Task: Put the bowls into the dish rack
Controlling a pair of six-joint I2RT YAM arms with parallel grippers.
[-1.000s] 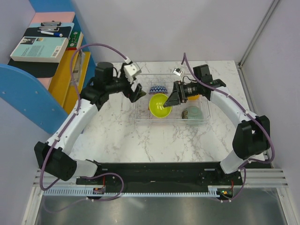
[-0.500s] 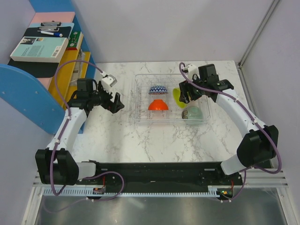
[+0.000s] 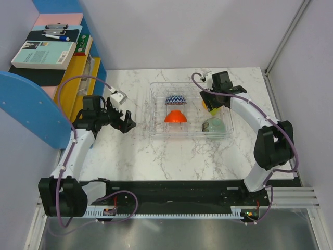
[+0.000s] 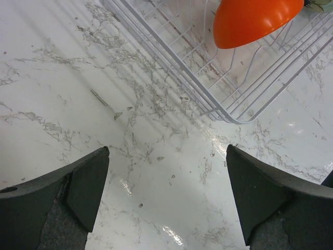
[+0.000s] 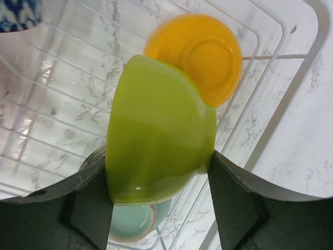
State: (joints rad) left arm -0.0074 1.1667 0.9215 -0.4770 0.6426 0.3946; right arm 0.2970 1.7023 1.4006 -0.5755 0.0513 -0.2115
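My right gripper should next go left in the top view, lower and release the lime green bowl, as bare rack wires show beside the red-orange bowl (image 3: 176, 117).
The clear dish rack (image 3: 156, 112) holds a blue-white zigzag bowl (image 3: 176, 99), a red-orange bowl (image 3: 176, 117) upside down and a pale mint bowl (image 3: 214, 125). My right gripper (image 3: 210, 103) hangs over the rack's back right part, shut on a lime green bowl (image 5: 158, 151) held on its side. Just beyond it a yellow-orange bowl (image 5: 208, 54) leans on the rack wires (image 5: 291, 73), and the mint bowl (image 5: 130, 229) lies below. My left gripper (image 3: 127, 121) stands open and empty over bare table left of the rack (image 4: 171, 57), with the red-orange bowl (image 4: 255, 21) ahead of it.
A blue shelf (image 3: 31, 104) with books and a clipboard stands along the table's left edge, close behind the left arm. White walls close off the back and right sides. Marble tabletop (image 3: 171, 156) lies between the rack and the arm bases.
My right gripper carried the lime green bowl from the rack's middle to its back right part. My left arm drew back leftward, away from the rack, staying open.
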